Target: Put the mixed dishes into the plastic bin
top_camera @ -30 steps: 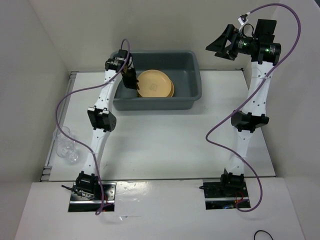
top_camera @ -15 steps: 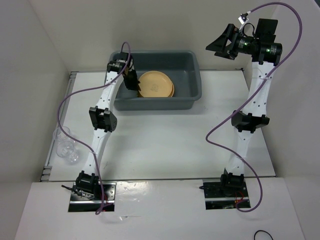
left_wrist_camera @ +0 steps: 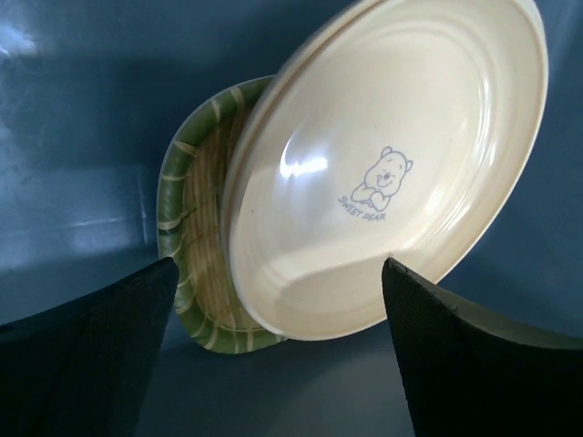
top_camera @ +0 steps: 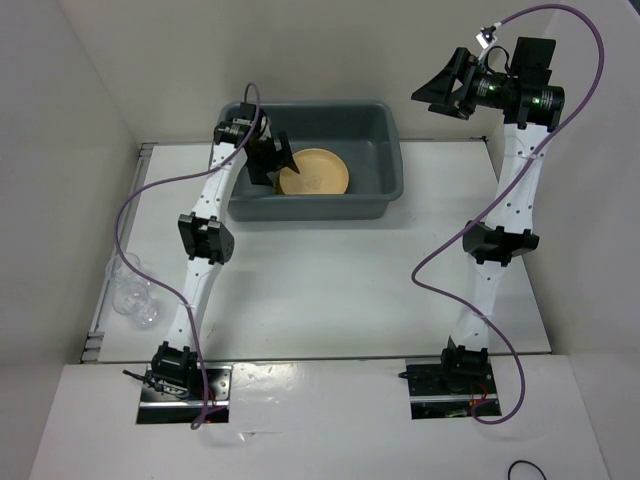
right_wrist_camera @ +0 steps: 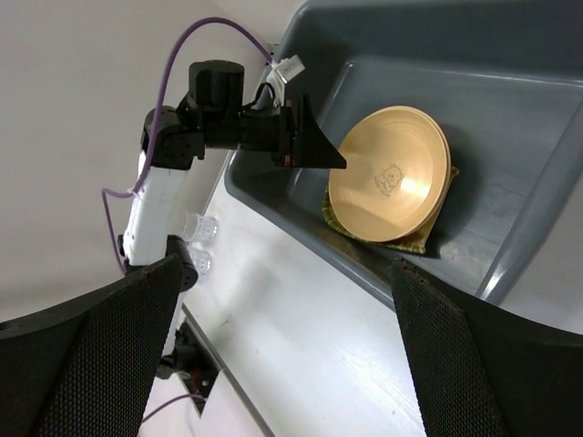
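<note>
The far cup stands outside the bin (top_camera: 310,208), so the left gripper rises next, goes back and left in the top view, then down onto the far cup's rim (top_camera: 124,268).
In the top view the grey plastic bin (top_camera: 310,208) stands at the back of the table with an orange-yellow plate (top_camera: 315,172) lying in it. My left gripper (top_camera: 275,162) is open inside the bin, at the plate's left edge. The left wrist view shows the plate (left_wrist_camera: 392,173) with its bear mark lying on a slatted tray with a green rim (left_wrist_camera: 191,273). The open left gripper (left_wrist_camera: 278,364) holds nothing. A second rim shows under the plate's edge. My right gripper (top_camera: 432,85) hangs open and high beside the bin, looking down on the plate (right_wrist_camera: 390,173).
Two clear cups (top_camera: 135,295) stand at the table's left edge, seen also as small cups (right_wrist_camera: 196,241) in the right wrist view. White walls close in the table on the left and at the back. The bin floor (left_wrist_camera: 82,137) fills the left wrist view's background.
My left gripper has opened and let go of the plate, which has dropped to the right onto the stack in the bin. The right arm has not moved.
</note>
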Motion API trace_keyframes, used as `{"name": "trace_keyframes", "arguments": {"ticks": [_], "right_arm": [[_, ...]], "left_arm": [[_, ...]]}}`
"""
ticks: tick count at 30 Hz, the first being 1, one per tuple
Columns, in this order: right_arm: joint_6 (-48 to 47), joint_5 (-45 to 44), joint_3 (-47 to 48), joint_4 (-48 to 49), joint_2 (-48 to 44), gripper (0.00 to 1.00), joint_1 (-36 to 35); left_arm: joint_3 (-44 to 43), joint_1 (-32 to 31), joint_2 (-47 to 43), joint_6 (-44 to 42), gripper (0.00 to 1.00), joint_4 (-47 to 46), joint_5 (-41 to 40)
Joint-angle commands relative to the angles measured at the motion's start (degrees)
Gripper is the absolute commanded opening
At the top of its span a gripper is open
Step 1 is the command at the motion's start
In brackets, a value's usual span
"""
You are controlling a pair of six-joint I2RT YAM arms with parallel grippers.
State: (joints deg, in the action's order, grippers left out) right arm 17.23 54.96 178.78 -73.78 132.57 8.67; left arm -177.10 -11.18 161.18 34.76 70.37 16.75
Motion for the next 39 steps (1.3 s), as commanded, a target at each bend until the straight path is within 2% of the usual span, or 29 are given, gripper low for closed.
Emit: {"name": "trace_keyframes", "arguments": {"ticks": [1,5,6,8,13,14,15,17,19,20,22,23,27,29,39], "right_arm": [[-0.6,2.0,1.0,-0.4,-2.1,0.99,0.4],[-0.6,2.0,1.0,-0.4,-2.1,0.99,0.4],[-1.1,2.0,1.0,-0.4,-2.1,0.99,0.4],[-1.2,2.0,1.0,-0.4,-2.1,0.99,0.4],[-1.2,2.5,1.0,-0.4,-0.8,0.99,0.4],[-1.2,3.1,1.0,-0.4,-0.3,0.99,0.4],[-1.2,3.1,1.0,-0.4,-0.3,0.99,0.4],[-1.2,3.7,1.0,-0.4,0.4,0.99,0.4],[-1.2,3.8,1.0,-0.4,0.9,0.99,0.4],[-1.2,3.8,1.0,-0.4,0.9,0.99,0.4],[-1.2,4.3,1.0,-0.4,1.5,0.99,0.4],[-1.2,4.3,1.0,-0.4,1.5,0.99,0.4],[-1.2,4.8,1.0,-0.4,1.5,0.99,0.4],[-1.2,4.8,1.0,-0.4,2.0,0.99,0.4],[-0.6,6.5,1.0,-0.4,2.5,0.99,0.4]], "left_arm": [[-2.3,-0.2,-3.7,0.6,1.00,0.2,1.4],[-1.8,-0.2,-12.2,-3.1,1.00,4.1,-11.0],[1.3,-0.2,-19.0,-5.0,1.00,4.1,-21.5],[7.0,-0.2,-27.5,-5.1,1.00,4.1,-31.4],[10.8,5.5,-38.5,-1.6,1.00,4.1,-41.6],[13.1,8.2,-42.4,-0.5,1.00,4.1,-42.6],[16.0,9.9,-44.4,0.7,1.00,4.1,-42.6],[27.6,15.2,-49.1,4.7,1.00,3.5,-42.0],[35.7,18.5,-50.8,4.7,1.00,2.8,-37.6],[43.1,19.9,-52.0,5.2,1.00,2.2,-36.5],[50.8,21.6,-55.6,5.2,1.00,0.4,-35.7],[59.4,22.2,-57.3,5.2,1.00,-3.4,-36.3],[75.7,28.6,-63.3,5.8,1.00,-7.3,-32.3],[79.5,31.1,-64.9,5.8,1.00,-8.7,-31.0],[90.8,32.8,-66.0,2.4,1.00,-13.1,-31.8]]}}
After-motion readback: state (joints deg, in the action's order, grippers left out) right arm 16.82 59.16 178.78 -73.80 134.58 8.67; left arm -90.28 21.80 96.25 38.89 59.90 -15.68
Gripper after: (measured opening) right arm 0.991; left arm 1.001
